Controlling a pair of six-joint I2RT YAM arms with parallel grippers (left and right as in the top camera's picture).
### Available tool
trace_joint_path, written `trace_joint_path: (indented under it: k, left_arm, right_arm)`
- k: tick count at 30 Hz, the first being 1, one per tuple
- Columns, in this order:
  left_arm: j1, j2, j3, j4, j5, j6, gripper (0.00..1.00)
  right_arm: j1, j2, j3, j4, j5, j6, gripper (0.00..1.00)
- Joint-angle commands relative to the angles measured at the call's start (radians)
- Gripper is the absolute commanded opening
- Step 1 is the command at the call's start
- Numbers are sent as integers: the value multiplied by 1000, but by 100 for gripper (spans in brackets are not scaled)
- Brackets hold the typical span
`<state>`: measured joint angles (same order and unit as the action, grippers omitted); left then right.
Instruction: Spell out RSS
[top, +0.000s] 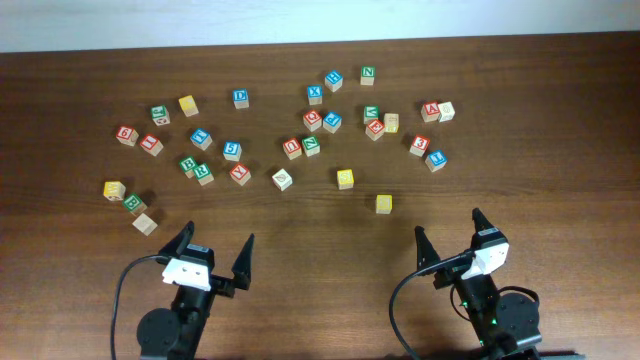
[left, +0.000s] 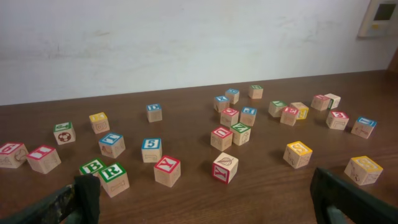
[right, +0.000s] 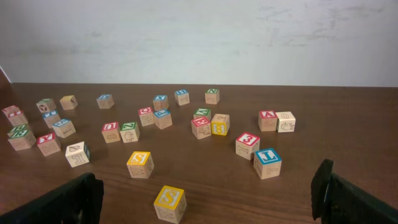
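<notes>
I will reach my left gripper outward to the green R cube beside the B cube, tilt it down, turn it and lower it over the sides clear of B.
The green R cube sits left of centre, right beside the green B cube. It also shows in the left wrist view. Two yellow S cubes lie apart right of centre, one farther back and one nearer. Both show in the right wrist view, the farther one and the nearer one. My left gripper is open and empty, near the front edge, in front of the R cube. My right gripper is open and empty, in front and right of the nearer S cube.
Several red-, blue- and green-lettered cubes are scattered across the back half of the brown table. A red Y cube lies right of the R cube. Other yellow cubes sit at the far left and back left.
</notes>
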<state>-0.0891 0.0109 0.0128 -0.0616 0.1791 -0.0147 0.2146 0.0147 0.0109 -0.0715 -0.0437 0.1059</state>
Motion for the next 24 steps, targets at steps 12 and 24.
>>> trace_joint_path:
  k: [12, 24]
  left_arm:
    - [4, 448, 464, -183, -99, -84, 99]
    - [4, 1366, 1204, -613, -240, -63, 99]
  right_arm:
    - [-8, -11, -5, -4, -8, 3, 98]
    - [-8, -11, -5, -4, -8, 3, 98]
